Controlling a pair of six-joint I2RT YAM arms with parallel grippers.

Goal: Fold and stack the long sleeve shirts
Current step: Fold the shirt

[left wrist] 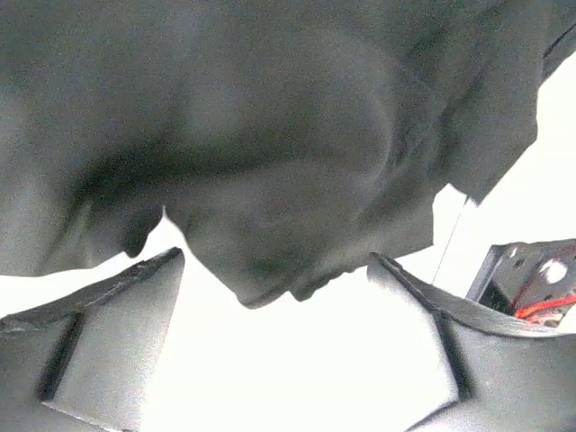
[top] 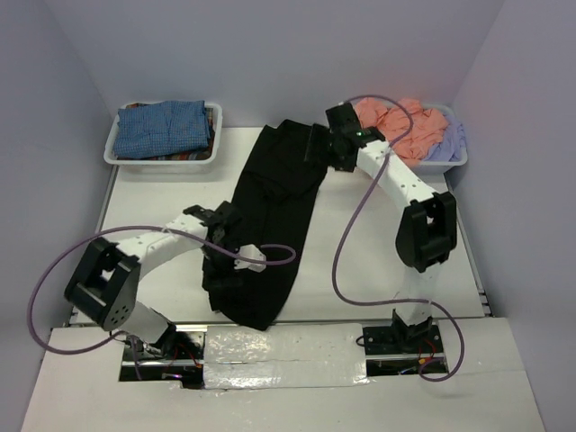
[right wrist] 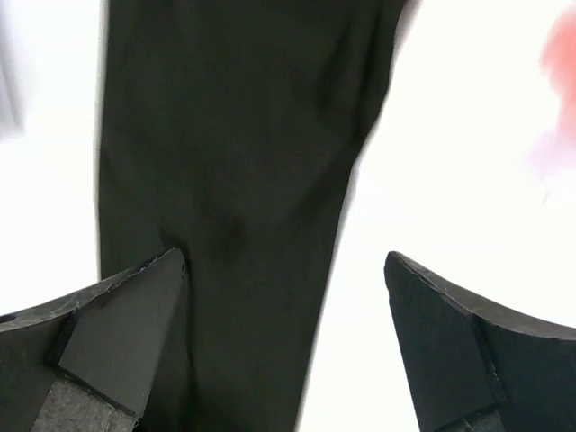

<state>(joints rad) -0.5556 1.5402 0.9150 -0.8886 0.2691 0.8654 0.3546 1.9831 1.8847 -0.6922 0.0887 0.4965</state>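
Next, my left gripper moves back and down to the side edge by the near hem (top: 215, 302) (left wrist: 470, 178) of the black shirt, since that end still lies slanted and unfolded.
A large black long sleeve shirt (top: 270, 211) lies in a long diagonal strip across the table, from the far middle to the near edge. My left gripper (top: 223, 247) hovers over its near left side, open. In the left wrist view, the gripper (left wrist: 277, 261) has a rumpled fold of the black shirt (left wrist: 270, 135) reaching between its fingertips, not pinched. My right gripper (top: 317, 148) is over the far end, open. In the right wrist view, the gripper (right wrist: 283, 259) has the flat black shirt (right wrist: 234, 162) lying beneath and between its fingers.
A white bin (top: 112, 148) at the far left holds a blue-checked shirt (top: 166, 128). A second white bin (top: 454, 164) at the far right holds a salmon-pink shirt (top: 400, 121) and a pale lavender shirt (top: 452, 142). White walls enclose the table.
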